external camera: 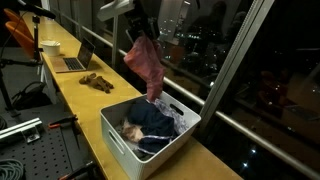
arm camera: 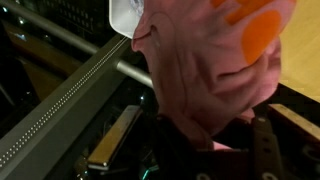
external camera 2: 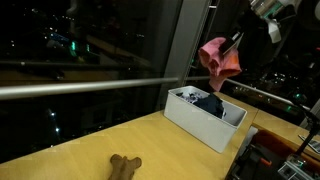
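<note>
The pink cloth already hangs above the dark blue clothing (external camera: 150,122), so the robot's gripper needs to come down a little over the white bin (external camera: 118,135), then open and let the cloth drop down onto that clothing.
A pink cloth (external camera: 146,60) hangs in the air above the white bin (external camera: 118,135), pinched at its top by my gripper (external camera: 143,32), which is shut on it. In an exterior view the pink cloth (external camera 2: 219,56) dangles from the gripper (external camera 2: 237,42) above the white bin (external camera 2: 195,122). Dark blue clothing (external camera: 150,122) lies inside the bin. In the wrist view the pink cloth (arm camera: 210,65), with an orange print, fills the frame and hides the fingertips; the bin's white corner (arm camera: 124,14) shows behind it.
A brown plush toy (external camera: 97,82) lies on the long wooden counter (external camera: 75,85), with a laptop (external camera: 75,60) and a white cup (external camera: 50,46) farther back. A large dark window with a metal rail (external camera 2: 80,85) runs along the counter. The brown toy (external camera 2: 124,166) sits near the counter's edge.
</note>
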### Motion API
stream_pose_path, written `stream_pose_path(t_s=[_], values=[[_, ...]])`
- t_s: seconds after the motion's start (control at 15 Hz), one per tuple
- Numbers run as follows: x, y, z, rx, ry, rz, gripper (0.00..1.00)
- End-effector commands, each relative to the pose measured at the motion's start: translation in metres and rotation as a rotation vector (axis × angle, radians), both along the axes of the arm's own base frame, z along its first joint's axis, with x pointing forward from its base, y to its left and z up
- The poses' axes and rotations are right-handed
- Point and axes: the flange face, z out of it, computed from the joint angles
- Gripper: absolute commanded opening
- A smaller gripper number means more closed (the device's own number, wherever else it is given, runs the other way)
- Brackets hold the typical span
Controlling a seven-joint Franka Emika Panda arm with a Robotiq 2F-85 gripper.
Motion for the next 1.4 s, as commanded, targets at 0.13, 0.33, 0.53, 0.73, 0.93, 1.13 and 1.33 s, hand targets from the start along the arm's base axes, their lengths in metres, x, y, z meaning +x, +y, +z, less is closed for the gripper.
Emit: stream_pose_path(t_s=[0.13,0.33,0.53,0.73,0.93,1.13,1.33], values=[[-0.026,-0.032,-0.040,0.036,-0.010,-0.036,0.00],[-0.028,-0.048,-0.055,0.046,-0.002,-0.050,0.00],[-0.030,-0.050,-0.059,0.042,0.003,-0.065,0.33],[-0.034,-0.037,-0.044,0.028,-0.012,-0.056,0.54],[-0.039,-0.009,-0.031,0.015,-0.039,-0.023,0.75],[-0.037,0.052,-0.039,0.019,-0.042,0.052,0.97],[-0.031,0.128,-0.070,0.063,-0.012,0.143,1.00]])
